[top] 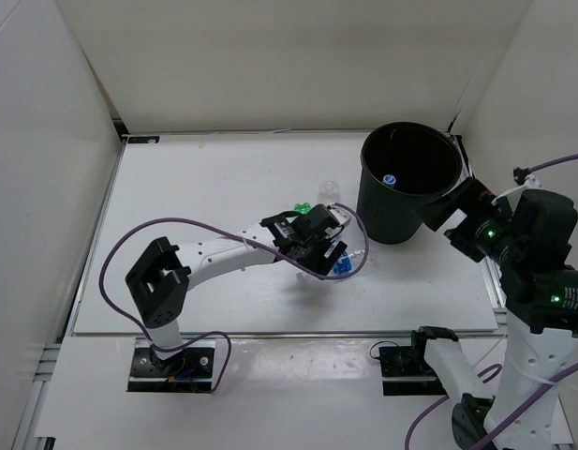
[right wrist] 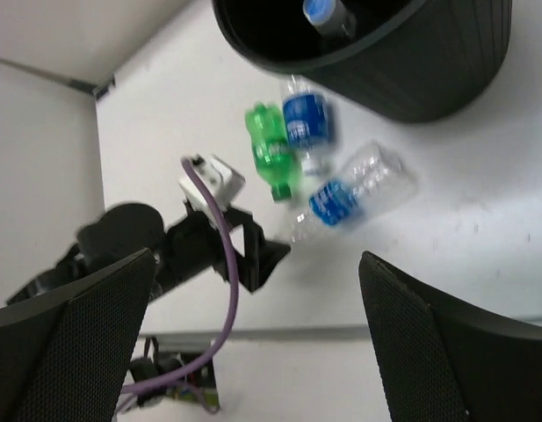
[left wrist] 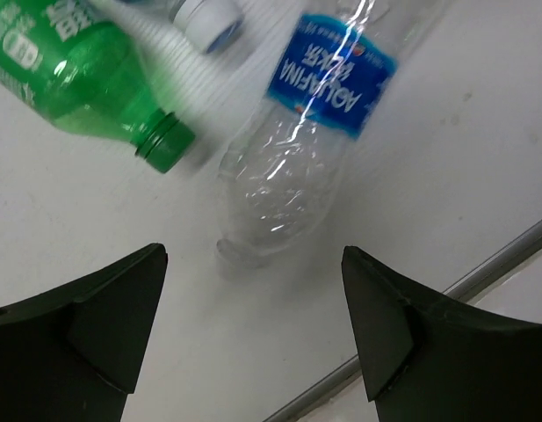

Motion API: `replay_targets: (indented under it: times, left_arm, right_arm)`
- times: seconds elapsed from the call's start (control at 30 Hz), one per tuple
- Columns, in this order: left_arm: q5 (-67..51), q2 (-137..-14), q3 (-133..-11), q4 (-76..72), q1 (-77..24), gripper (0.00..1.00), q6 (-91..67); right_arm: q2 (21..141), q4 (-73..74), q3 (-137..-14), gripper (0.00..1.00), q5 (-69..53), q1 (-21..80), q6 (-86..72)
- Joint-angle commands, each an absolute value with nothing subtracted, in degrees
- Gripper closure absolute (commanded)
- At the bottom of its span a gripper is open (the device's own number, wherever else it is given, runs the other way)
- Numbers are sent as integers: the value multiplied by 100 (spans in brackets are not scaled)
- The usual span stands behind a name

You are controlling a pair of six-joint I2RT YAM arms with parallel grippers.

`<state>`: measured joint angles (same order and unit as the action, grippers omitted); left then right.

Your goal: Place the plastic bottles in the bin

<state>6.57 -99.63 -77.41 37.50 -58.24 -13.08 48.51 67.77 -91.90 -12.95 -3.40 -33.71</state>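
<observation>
My left gripper will next move outward, turn in line and lower over the green bottle's far end, as the bottle lies outward of the gripper and slanted to its fingers.
The black bin stands at the back right, with one bottle lying inside it. On the table, a clear plastic bottle with a blue label lies with its neck pointing at my left gripper. That gripper is open just short of the neck, with nothing between its fingers. A green bottle and the white cap of another bottle lie beyond. My right gripper hangs open and empty beside the bin's right rim, high above the table. From there I see the same bottles: green, blue-labelled and clear.
White walls close in the table at the back and on both sides. Its front metal edge runs in front of the left gripper. A purple cable loops over the left arm.
</observation>
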Motion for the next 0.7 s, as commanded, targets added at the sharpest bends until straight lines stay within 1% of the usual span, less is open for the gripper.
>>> replay_targets:
  times: [0.0,0.13,0.17,0.23,0.3,0.33,0.4,0.43,0.47,0.53,0.57,0.67]
  left_arm:
    - [1107,-9922,-8208,3630,-6117,8,-1196]
    - [1756,-9976,-8350,3630,-6187,7,-1300]
    - [2245,-9976,-8463,3699,-6187,6,-1370]
    - [2547,-9976,-8639,3928,-5951,4,-1730]
    - [2829,-10081,-9043,4235,-5714,1,-2142]
    - [2882,-10212,-9314,4593,-5434,1,-2632]
    - [2656,-10370,-9544,4938,-5064,1,-3300]
    - [2428,-10441,-9615,5026,-4636,1,-3461]
    - [1921,-10502,-9685,5027,-4414,1,-3567]
    - [1383,-10722,-9686,5027,-4019,1,-3727]
    - [954,-10775,-9686,4723,-3738,1,-3727]
    - [844,-10775,-9580,4150,-3604,1,-3498]
  right_arm:
    - [4509,6979,-8852,0,-1722,-343,-3489]
    - [4333,7153,-8543,0,-1854,-343,-3437]
    - [4281,7241,-8465,0,-1854,-343,-3437]
    - [4219,7320,-8464,0,-1854,-343,-3376]
    - [4158,7461,-8525,0,-1854,-343,-3375]
    - [4157,7540,-8525,0,-1854,-343,-3314]
    - [4157,7594,-8665,0,-1907,-343,-3261]
    - [4157,7672,-8666,0,-1907,-343,-3209]
    - [4157,7786,-8744,0,-1907,-343,-3147]
    - [4209,7936,-8894,0,-1907,-343,-3086]
    - [4210,8076,-9077,0,-1907,-343,-3033]
    - [4210,8235,-9359,0,-2013,-343,-2856]
